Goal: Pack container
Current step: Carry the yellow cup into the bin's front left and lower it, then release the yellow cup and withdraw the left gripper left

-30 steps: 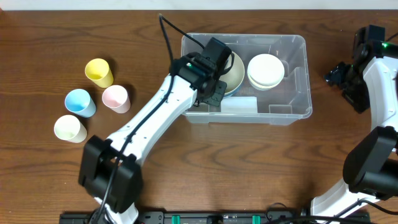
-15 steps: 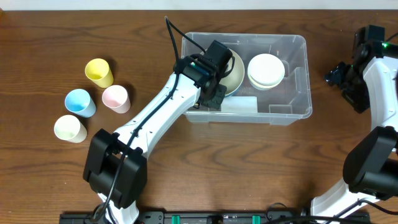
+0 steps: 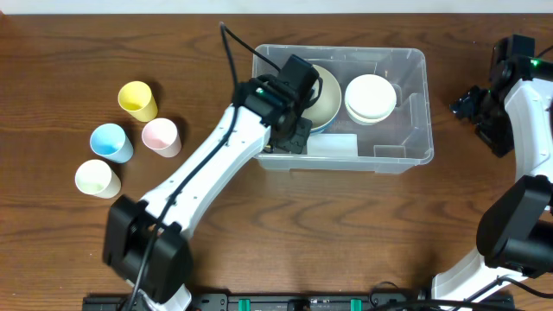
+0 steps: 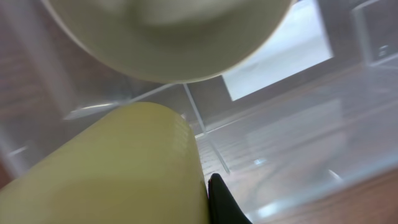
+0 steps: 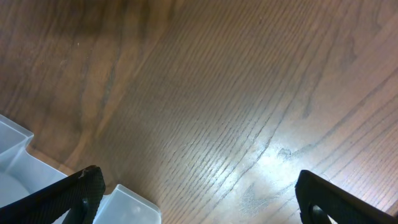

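The cup goes down a little with my left gripper into the container's front corner [image 4: 208, 133] next and comes free there, as that bare corner lies below the gripper, beside the bowl.
The clear container [image 3: 413, 104] stands at the table's back middle. It holds a pale green bowl [image 3: 324, 102] and a stack of white bowls [image 3: 370, 97]. My left gripper [image 3: 292, 131] is down inside its left front part, shut on a pale yellow-green cup [image 4: 118, 168]. The cup lies against the one black finger that shows, just below the bowl's rim. In the overhead view the wrist hides the cup. My right gripper [image 5: 199, 199] is open and empty over bare table, right of the container's corner [image 5: 130, 208]; it also shows in the overhead view [image 3: 471, 105].
Several cups stand at the left: yellow [image 3: 136, 100], blue [image 3: 111, 142], pink [image 3: 161, 136] and cream [image 3: 96, 179]. A white label [image 3: 333, 145] is on the container's front wall. The left arm crosses the table diagonally from the front edge.
The left arm's elbow and base have swung a little. The gripper stays inside the container's left part, barely shifted. The right arm has not moved.
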